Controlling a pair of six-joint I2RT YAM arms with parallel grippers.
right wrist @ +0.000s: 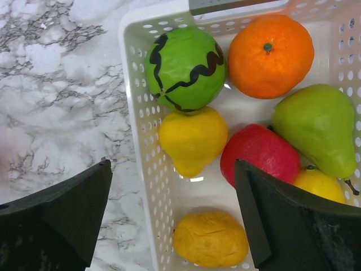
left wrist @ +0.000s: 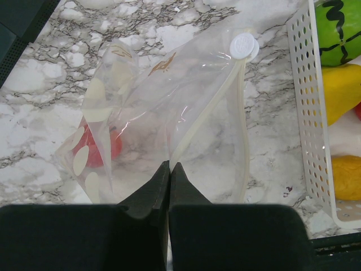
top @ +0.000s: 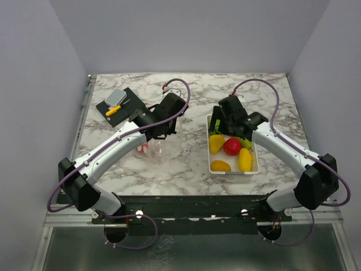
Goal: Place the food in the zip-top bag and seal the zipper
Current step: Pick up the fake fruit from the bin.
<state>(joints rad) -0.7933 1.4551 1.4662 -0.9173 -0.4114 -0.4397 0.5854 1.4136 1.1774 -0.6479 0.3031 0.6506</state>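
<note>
My right gripper will next move down and outward with a slight turn to the green striped ball [right wrist: 185, 68]. The ball is in the far corner of the tray, beyond my open fingers.
The clear zip-top bag [left wrist: 146, 113] lies on the marble table, with one red food piece [left wrist: 98, 149] inside it. Its zipper strip [left wrist: 208, 113] runs from a white slider [left wrist: 243, 46] down into my left gripper [left wrist: 169, 165], which is shut on the bag's mouth edge. In the top view the bag [top: 153, 149] lies just under that gripper [top: 162, 133]. My right gripper [right wrist: 172, 164] is open and empty above the white tray's [right wrist: 135, 68] left wall. In the tray lie a green striped ball [right wrist: 185, 68], an orange [right wrist: 271, 53], a green pear [right wrist: 316, 127], a red fruit [right wrist: 259, 152] and yellow pieces [right wrist: 192, 138].
A black board with a grey block and a small yellow tool [top: 115, 99] sits at the back left. The tray [top: 255, 164] stands right of the bag, and its perforated wall [left wrist: 307, 113] is close to the bag's mouth.
</note>
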